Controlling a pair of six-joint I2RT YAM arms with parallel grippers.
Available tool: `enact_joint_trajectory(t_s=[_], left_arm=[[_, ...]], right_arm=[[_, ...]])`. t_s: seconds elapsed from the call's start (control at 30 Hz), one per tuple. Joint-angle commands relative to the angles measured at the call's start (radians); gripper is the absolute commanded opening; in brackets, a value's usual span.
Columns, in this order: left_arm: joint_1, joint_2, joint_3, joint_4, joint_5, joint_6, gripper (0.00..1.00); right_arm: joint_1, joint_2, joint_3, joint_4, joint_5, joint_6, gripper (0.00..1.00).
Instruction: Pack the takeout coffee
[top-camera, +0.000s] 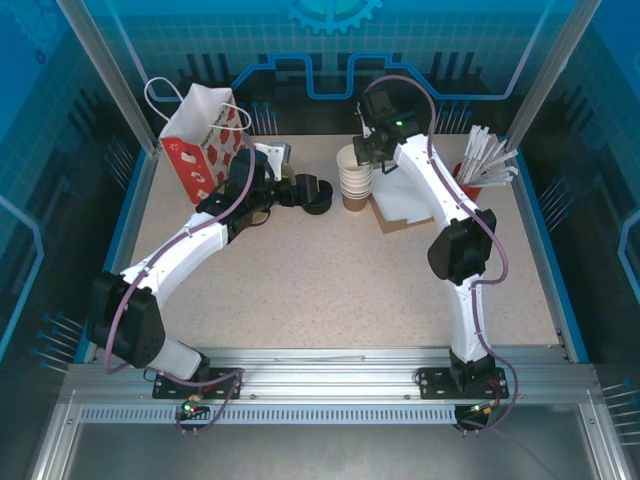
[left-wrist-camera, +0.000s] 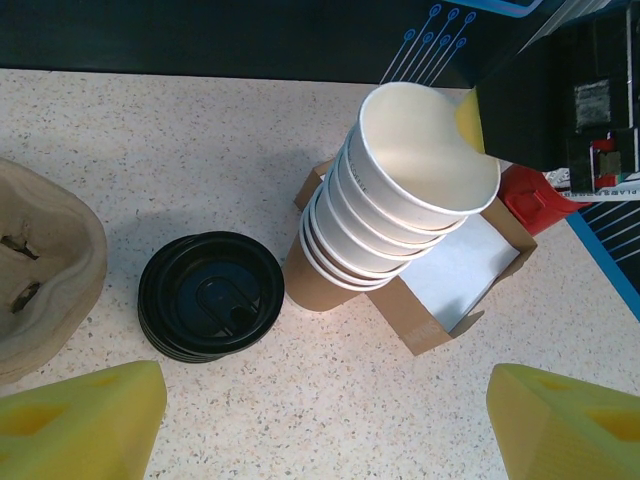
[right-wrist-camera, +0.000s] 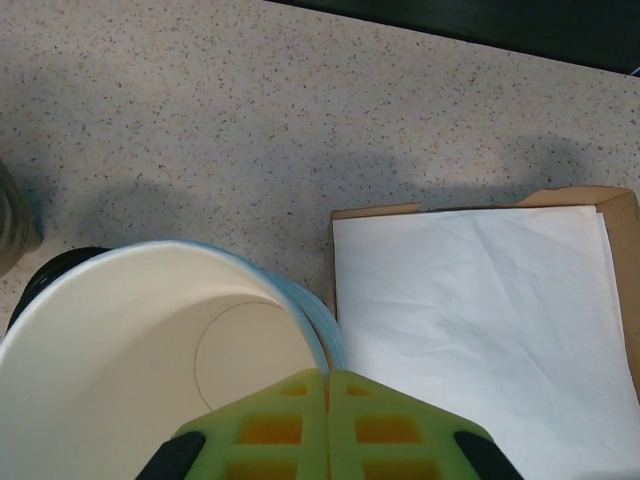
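Note:
The open tabletop is below and back from the right gripper, so the gripper will lift the top cup, move back and down, and let the cup go there.
No lidded takeout coffee is in view. A stack of lidless paper cups (top-camera: 354, 180) (left-wrist-camera: 400, 200) stands at the back of the table. My right gripper (top-camera: 372, 150) (right-wrist-camera: 328, 378) is shut on the rim of the top cup (right-wrist-camera: 150, 370), one pad inside and one outside the wall. A pile of loose black lids (top-camera: 318, 196) (left-wrist-camera: 210, 295) lies just left of the stack. My left gripper (top-camera: 278, 185) (left-wrist-camera: 330, 410) hovers open over bare table in front of the lids and cups, with nothing between its fingers.
A red-and-white paper bag (top-camera: 205, 140) stands at the back left. A moulded pulp cup carrier (left-wrist-camera: 40, 280) lies left of the lids. A cardboard tray of white napkins (top-camera: 405, 205) (right-wrist-camera: 480, 330) sits right of the cups. A red holder of stirrers (top-camera: 485, 160) is at the back right.

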Motion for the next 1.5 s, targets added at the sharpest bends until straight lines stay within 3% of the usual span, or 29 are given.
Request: enact_joint_trajectory(t_s=[0.0,0.23,0.5,0.83,1.07,1.47], left_arm=[[-0.008,-0.039,-0.01,0.015,-0.017,0.014,0.85],[-0.009,-0.053,0.015,-0.007,0.001,-0.008,0.85],[-0.009,-0.129,0.014,-0.056,0.013,-0.043,0.87],[0.003,-0.363,-0.291,-0.061,-0.032,-0.119,0.88],[0.007,-0.449,-0.413,-0.046,-0.057,-0.116,0.88],[0.007,-0.443,-0.425,-0.042,-0.063,-0.094,0.88]], right_arm=[[-0.009,-0.031,0.059,-0.012,-0.012,0.02,0.08],[0.003,-0.115,0.138,-0.037,-0.023,0.03,0.08],[0.038,-0.274,0.093,-0.069,-0.068,0.01,0.08],[0.148,-0.658,-0.626,0.149,-0.172,0.001,0.08],[0.264,-0.733,-1.001,0.382,-0.198,0.055,0.09],[0.321,-0.648,-1.228,0.576,-0.175,0.05,0.1]])
